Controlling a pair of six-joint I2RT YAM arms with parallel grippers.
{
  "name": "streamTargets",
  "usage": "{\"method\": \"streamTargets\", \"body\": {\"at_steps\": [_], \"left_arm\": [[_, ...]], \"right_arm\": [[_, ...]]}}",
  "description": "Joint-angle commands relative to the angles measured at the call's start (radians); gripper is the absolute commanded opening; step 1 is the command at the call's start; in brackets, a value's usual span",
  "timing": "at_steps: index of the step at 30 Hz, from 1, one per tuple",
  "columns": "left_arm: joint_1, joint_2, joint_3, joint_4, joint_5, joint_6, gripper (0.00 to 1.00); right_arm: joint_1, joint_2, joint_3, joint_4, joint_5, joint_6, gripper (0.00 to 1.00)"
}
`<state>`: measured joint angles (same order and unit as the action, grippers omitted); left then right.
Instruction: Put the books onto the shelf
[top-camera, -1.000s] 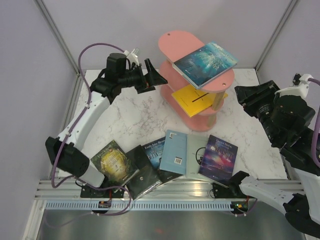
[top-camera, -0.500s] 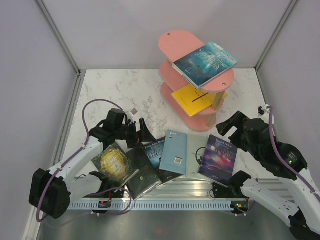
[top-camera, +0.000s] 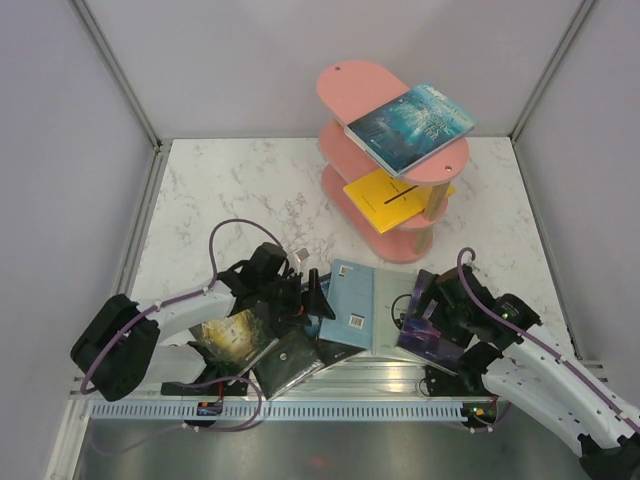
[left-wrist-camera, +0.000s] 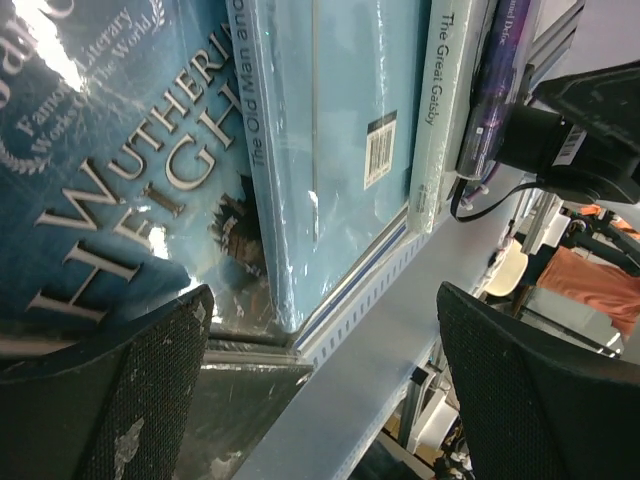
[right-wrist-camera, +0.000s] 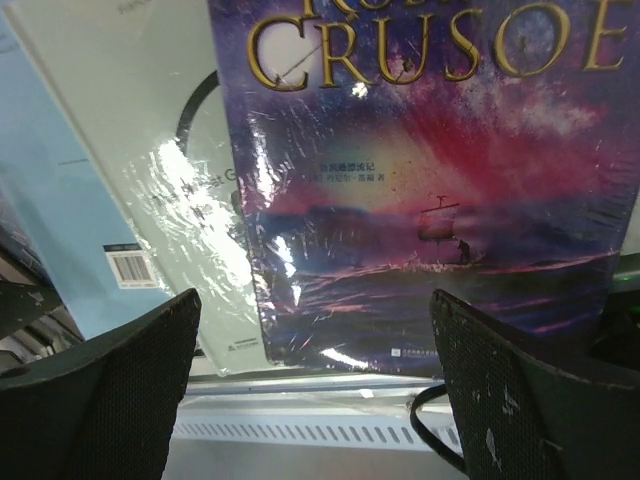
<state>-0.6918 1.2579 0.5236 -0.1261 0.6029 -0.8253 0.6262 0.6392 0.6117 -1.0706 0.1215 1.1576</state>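
Observation:
My left gripper will next move down toward the light blue book and close around its lettered spine (left-wrist-camera: 264, 179), since that spine lies raised on the dark blue book.
The pink shelf (top-camera: 345, 88) stands at the back, with a teal-blue book (top-camera: 410, 125) on its top board and a yellow book (top-camera: 388, 194) on a lower board. More books lie in a row at the near edge: green-gold (top-camera: 232, 336), dark grey (top-camera: 290, 362), dark blue (left-wrist-camera: 120, 180), light blue (top-camera: 350, 300), pale grey-white (top-camera: 388, 312) and purple (right-wrist-camera: 430, 180). My left gripper (top-camera: 305, 298) (left-wrist-camera: 322, 330) hovers open over the dark blue and light blue books' near edges. My right gripper (top-camera: 425, 308) (right-wrist-camera: 315, 320) hangs open over the purple book's near edge, holding nothing.
A perforated metal rail (right-wrist-camera: 320, 430) (left-wrist-camera: 400, 340) runs along the table's near edge just beyond the books. Purple walls close in the marble table (top-camera: 240, 190) on three sides. The arm bases and cables sit beside the books.
Both arms have swung down from raised poses near the shelf to low over the row of books at the near edge.

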Motion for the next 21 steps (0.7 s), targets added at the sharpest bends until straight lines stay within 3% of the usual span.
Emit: {"method": "streamTargets", "body": {"at_steps": [1, 14, 20, 21], "left_arm": [[-0.005, 0.076, -0.013, 0.104, -0.031, -0.014, 0.95], [-0.025, 0.351, -0.135, 0.609, 0.118, -0.221, 0.86], [-0.041, 0.434, -0.177, 1.008, 0.208, -0.4, 0.68], [-0.048, 0.466, -0.178, 1.063, 0.218, -0.423, 0.6]], "right_arm": [[0.003, -0.044, -0.07, 0.07, -0.069, 0.051, 0.98], [0.003, -0.199, -0.362, 0.218, -0.215, 0.157, 0.98], [0.003, -0.216, -0.392, 0.227, -0.229, 0.171, 0.97], [0.003, -0.219, -0.394, 0.227, -0.229, 0.172, 0.97]]}}
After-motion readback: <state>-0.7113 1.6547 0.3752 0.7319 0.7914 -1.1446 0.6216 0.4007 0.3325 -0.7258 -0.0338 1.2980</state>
